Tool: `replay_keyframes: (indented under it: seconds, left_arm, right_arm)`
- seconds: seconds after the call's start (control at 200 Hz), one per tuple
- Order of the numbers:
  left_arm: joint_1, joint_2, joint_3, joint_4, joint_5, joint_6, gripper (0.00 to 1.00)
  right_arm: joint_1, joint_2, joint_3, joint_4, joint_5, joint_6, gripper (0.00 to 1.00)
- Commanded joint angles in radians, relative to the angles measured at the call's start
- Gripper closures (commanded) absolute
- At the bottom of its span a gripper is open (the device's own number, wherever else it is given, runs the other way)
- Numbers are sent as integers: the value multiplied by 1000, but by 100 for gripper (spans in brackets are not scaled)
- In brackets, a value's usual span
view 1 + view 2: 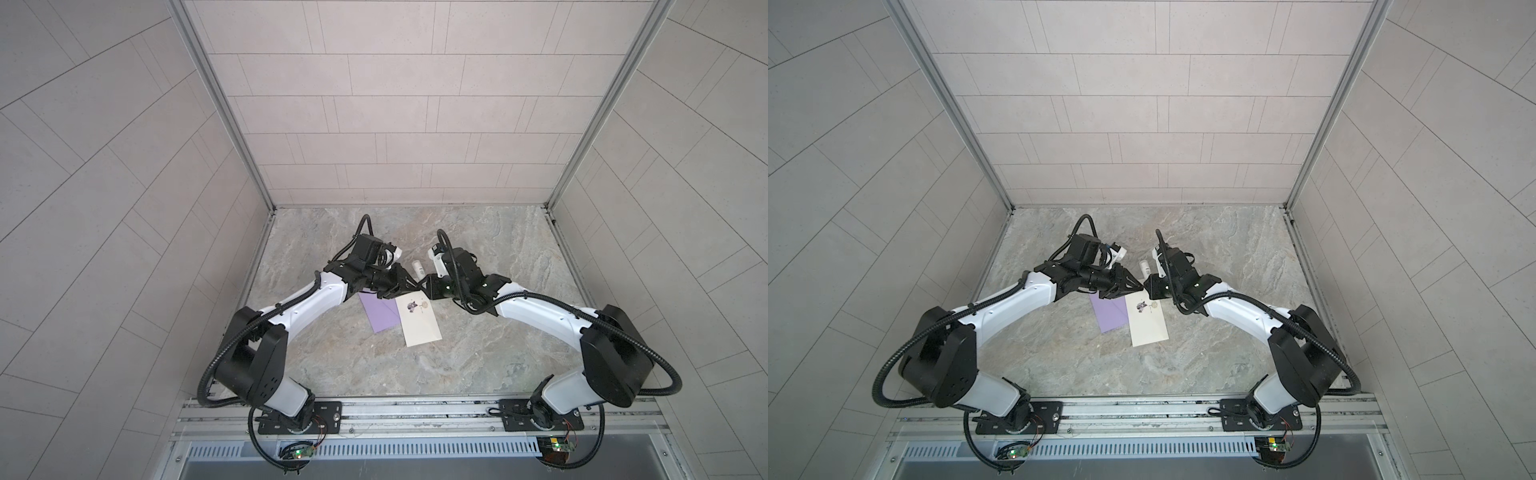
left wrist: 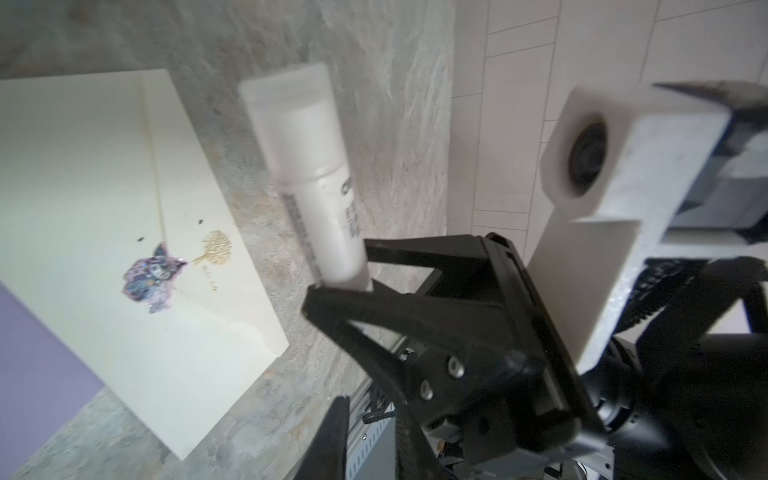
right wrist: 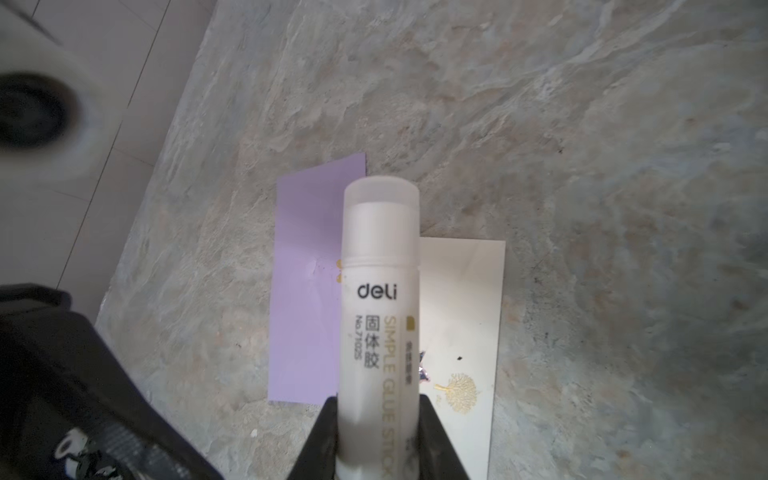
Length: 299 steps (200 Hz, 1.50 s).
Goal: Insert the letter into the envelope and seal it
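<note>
Next, the right gripper lowers to the purple letter's edge by the envelope (image 1: 419, 328) and releases the glue stick there, since the stick hangs above both papers.
A cream envelope (image 1: 419, 328) (image 1: 1148, 328) (image 2: 104, 208) (image 3: 461, 311) with a sticker and a gold tree lies flat on the marble top. A purple letter (image 1: 378, 316) (image 1: 1111, 313) (image 2: 33, 365) (image 3: 307, 291) lies beside it, one edge meeting the envelope; I cannot tell whether that edge is tucked in. My right gripper (image 1: 423, 280) (image 1: 1148, 282) (image 2: 338, 274) (image 3: 378, 415) is shut on the base of a capped white glue stick (image 1: 417, 268) (image 1: 1145, 268) (image 2: 307, 166) (image 3: 378, 291), held above both papers. Facing it tip to tip, my left gripper (image 1: 411, 286) (image 1: 1136, 286) (image 2: 370, 440) has a gap between its fingers and holds nothing.
The marble tabletop (image 1: 478, 332) is walled by tiled panels on three sides. A metal rail (image 1: 415, 409) with both arm bases runs along the front. The right wrist's white camera housing (image 2: 602, 137) sits close to my left gripper.
</note>
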Motion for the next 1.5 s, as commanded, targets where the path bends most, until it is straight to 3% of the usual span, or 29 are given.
replay_keyframes:
  seconds: [0.0,0.11,0.185,0.32,0.621,0.861,1.046,1.491]
  left_arm:
    - [62,-80,14,-184,-286,24,69]
    - [81,-133,44,-315,-527,49,68]
    - [109,-178,31,-378,-676,-15,66]
    - [184,-275,-59,-406,-813,-82,65]
    - [234,-349,-137,-431,-791,-63,62]
    - [239,-306,-124,-429,-751,-64,61]
    - [239,-268,-97,-435,-702,-58,61]
    - [242,-249,-94,-442,-697,-41,60]
  right_arm:
    - [47,21,9,71,70,16,100]
    - [89,75,41,63,79,15,100]
    - [119,123,71,61,76,17,100]
    - [174,228,149,30,105,23,100]
    - [202,400,273,-79,186,81,99]
    - [214,452,328,-180,201,102,72]
    - [221,482,368,-239,202,88,63]
    - [221,439,343,-188,176,67,59]
